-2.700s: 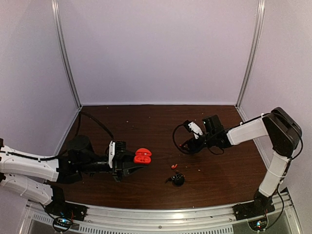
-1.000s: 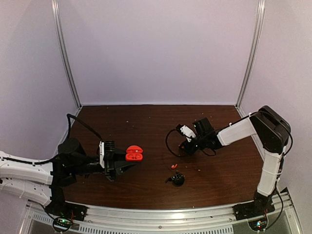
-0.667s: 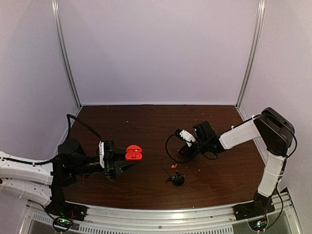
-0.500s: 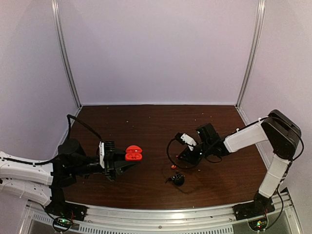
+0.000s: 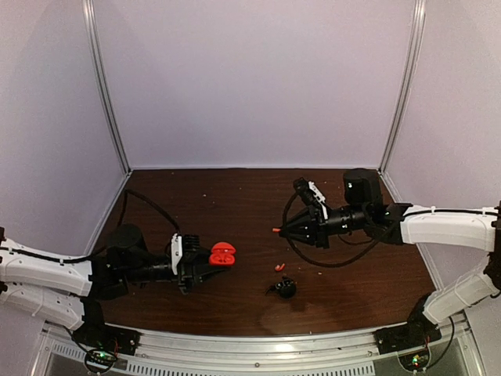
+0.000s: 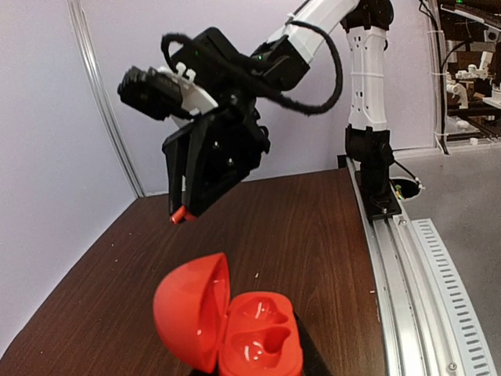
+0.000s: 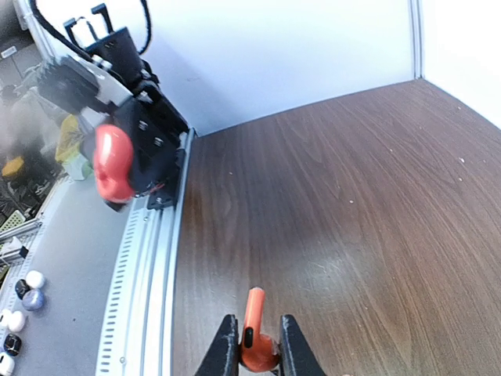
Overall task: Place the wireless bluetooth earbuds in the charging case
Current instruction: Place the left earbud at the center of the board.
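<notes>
The right gripper should next tilt downward and lower to the bare tabletop [image 5: 264, 263] beside the loose earbud to let go of its own earbud, because that spot is clear.
My left gripper [image 5: 205, 263] is shut on an open red charging case [image 5: 221, 254], held above the table; in the left wrist view the case [image 6: 235, 329] shows its lid up and both wells empty. My right gripper [image 5: 283, 229] is shut on a red-orange earbud [image 5: 276, 230], lifted above the table and pointing left toward the case; in the right wrist view the earbud [image 7: 254, 337] sits between the fingertips, stem forward. It also shows in the left wrist view [image 6: 182, 215]. A second red-orange earbud [image 5: 279, 267] lies on the table. The red case shows in the right wrist view [image 7: 112, 162].
A black charging case [image 5: 285, 289] with something black beside it sits on the table near the front, just below the loose earbud. White walls close in the back and both sides. A metal rail [image 5: 258, 345] runs along the front edge.
My right gripper has lifted off the table with a red-orange earbud and swung to point left. My left gripper barely moved and still holds the red case.
</notes>
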